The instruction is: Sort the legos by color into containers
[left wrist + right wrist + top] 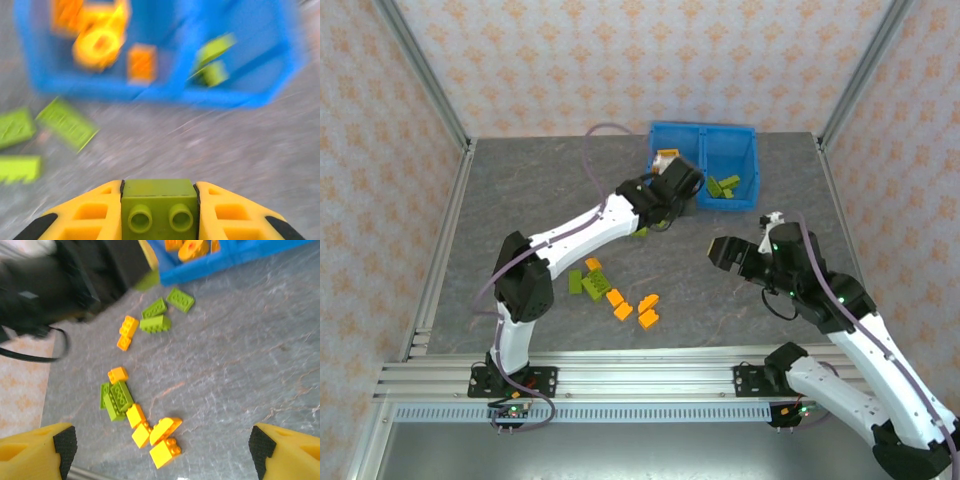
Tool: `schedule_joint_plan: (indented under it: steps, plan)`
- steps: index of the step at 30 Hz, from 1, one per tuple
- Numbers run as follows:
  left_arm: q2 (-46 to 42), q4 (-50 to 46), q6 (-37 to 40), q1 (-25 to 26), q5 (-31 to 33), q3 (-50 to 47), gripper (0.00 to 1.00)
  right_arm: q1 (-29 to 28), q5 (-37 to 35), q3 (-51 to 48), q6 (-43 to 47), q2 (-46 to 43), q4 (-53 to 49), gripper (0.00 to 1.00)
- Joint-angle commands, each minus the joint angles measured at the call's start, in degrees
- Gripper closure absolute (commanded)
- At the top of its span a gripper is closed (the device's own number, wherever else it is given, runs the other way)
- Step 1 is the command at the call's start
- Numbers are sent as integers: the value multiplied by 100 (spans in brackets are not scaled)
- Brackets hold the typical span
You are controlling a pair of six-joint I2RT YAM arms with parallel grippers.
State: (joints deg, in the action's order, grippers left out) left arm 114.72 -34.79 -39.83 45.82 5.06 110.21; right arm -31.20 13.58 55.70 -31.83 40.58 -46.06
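Observation:
The left gripper moves outward past the bin's front side and over the bin's section with green legos next. It releases the olive-green lego there, since its color matches theirs.
My left gripper (159, 186) is shut on an olive-green lego (159, 212), its two studs facing the camera. It hovers just in front of the blue bin (753, 165) near its left compartment (675, 185). That compartment holds orange legos (100, 42), and the right one holds green legos (215, 60). Loose green legos (116, 399) and orange legos (160, 435) lie on the table's near-left middle (620, 295). Over the table right of them, my right gripper (725, 250) is open, nothing between its fingers (162, 450).
Three green bricks (65, 122) lie on the grey table just left of the bin's front wall (165, 95). More green (155, 317) and orange bricks (127, 327) lie below the left arm. Metal frame rails (440, 250) edge the table.

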Motion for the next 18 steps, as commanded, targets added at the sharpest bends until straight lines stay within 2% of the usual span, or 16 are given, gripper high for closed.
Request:
schedule_joint_plan:
  steps: [1,8,12,18]
  plan:
    - [609,-131,882,34,486,1274,82,-28,-626,-6,-206,-211,56,10]
    - [2711,-69,2121,32,820,4397,81,-31,-632,3,-328,-350,-229,10]
    - [3295,914,2599,39,574,4597,78,-28,-718,-35,-302,-503,-318,10]
    - [3898,1666,2580,36,442,4638,72,-28,-648,-49,-286,-515,-382,10]
